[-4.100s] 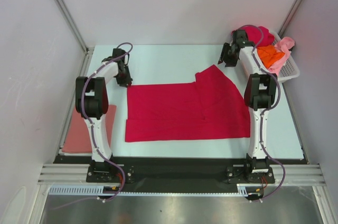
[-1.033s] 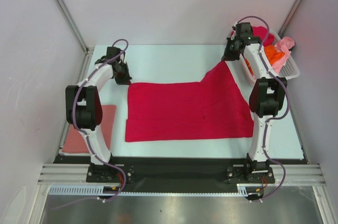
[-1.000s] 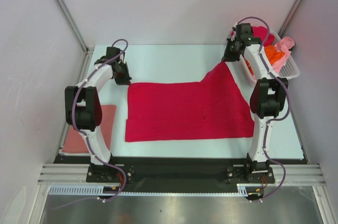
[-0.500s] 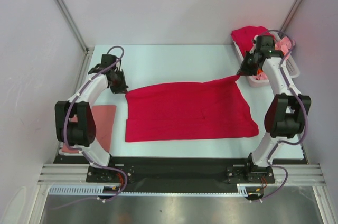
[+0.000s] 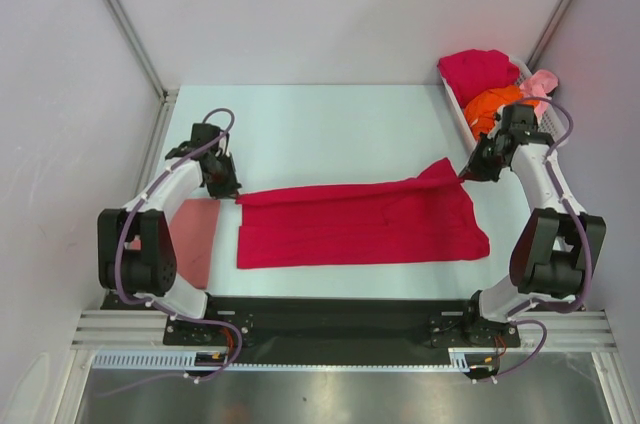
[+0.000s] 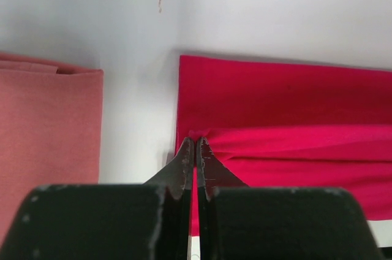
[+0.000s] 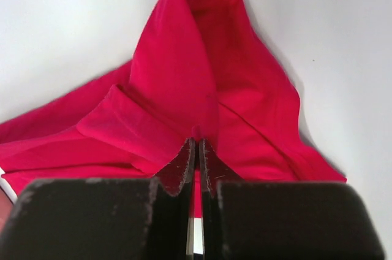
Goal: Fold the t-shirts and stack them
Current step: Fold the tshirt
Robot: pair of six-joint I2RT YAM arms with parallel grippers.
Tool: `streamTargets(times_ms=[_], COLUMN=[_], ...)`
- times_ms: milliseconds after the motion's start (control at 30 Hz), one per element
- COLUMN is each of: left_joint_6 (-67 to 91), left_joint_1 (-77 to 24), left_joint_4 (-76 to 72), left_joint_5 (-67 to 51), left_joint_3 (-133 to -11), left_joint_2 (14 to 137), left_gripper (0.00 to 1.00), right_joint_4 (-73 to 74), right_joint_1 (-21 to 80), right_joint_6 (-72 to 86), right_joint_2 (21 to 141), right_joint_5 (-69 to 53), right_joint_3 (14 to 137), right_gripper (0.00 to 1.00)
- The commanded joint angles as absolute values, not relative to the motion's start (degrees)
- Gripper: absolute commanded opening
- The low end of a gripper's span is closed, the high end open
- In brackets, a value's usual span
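The crimson t-shirt's near layer (image 5: 460, 241) (image 7: 262, 163) is next for my right gripper, which should move back and down onto it to open.
A crimson red t-shirt (image 5: 360, 227) lies across the middle of the table, its far edge lifted and drawn toward the near side. My left gripper (image 5: 231, 189) is shut on the shirt's far left corner (image 6: 197, 134). My right gripper (image 5: 464, 176) is shut on the far right corner (image 7: 197, 130), where the cloth rises in a peak (image 7: 196, 39). A folded dusty salmon pink t-shirt (image 5: 190, 236) lies flat at the left, seen too in the left wrist view (image 6: 49, 125). More t-shirts, crimson (image 5: 480, 69), orange (image 5: 492, 104) and light pink (image 5: 540, 82), sit in the basket.
The white slotted basket (image 5: 553, 124) stands at the far right corner, just beyond my right arm. Metal frame posts (image 5: 118, 14) rise at both back corners. The black base rail (image 5: 330, 312) runs along the near edge.
Both grippers have moved toward the near side, pulling the shirt's far edge over the rest of it. The right sleeve's peak is lower and the shirt looks narrower front to back.
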State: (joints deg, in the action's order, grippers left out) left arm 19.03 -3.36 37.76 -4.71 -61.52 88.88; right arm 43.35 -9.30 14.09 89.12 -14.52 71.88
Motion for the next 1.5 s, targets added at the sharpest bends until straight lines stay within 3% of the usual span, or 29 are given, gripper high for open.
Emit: streamTargets(times_ms=[0,1467], left_joint_6=[19.2,20.9], left_joint_1=[-3.5,-3.5], left_joint_4=[36.9,34.0], left_joint_5=[-3.8,-4.0], left_joint_3=[-59.8,-54.8], left_joint_2=[85.6,86.5], left_gripper=[0.0,0.0], right_joint_4=[41.7,41.4], right_joint_1=[-10.4,-12.4], right_joint_6=[14.0,21.1], right_joint_2=[85.3,67.7], right_joint_5=[-15.0,-13.3], right_joint_3=[70.1,49.0], right_gripper=[0.0,0.0])
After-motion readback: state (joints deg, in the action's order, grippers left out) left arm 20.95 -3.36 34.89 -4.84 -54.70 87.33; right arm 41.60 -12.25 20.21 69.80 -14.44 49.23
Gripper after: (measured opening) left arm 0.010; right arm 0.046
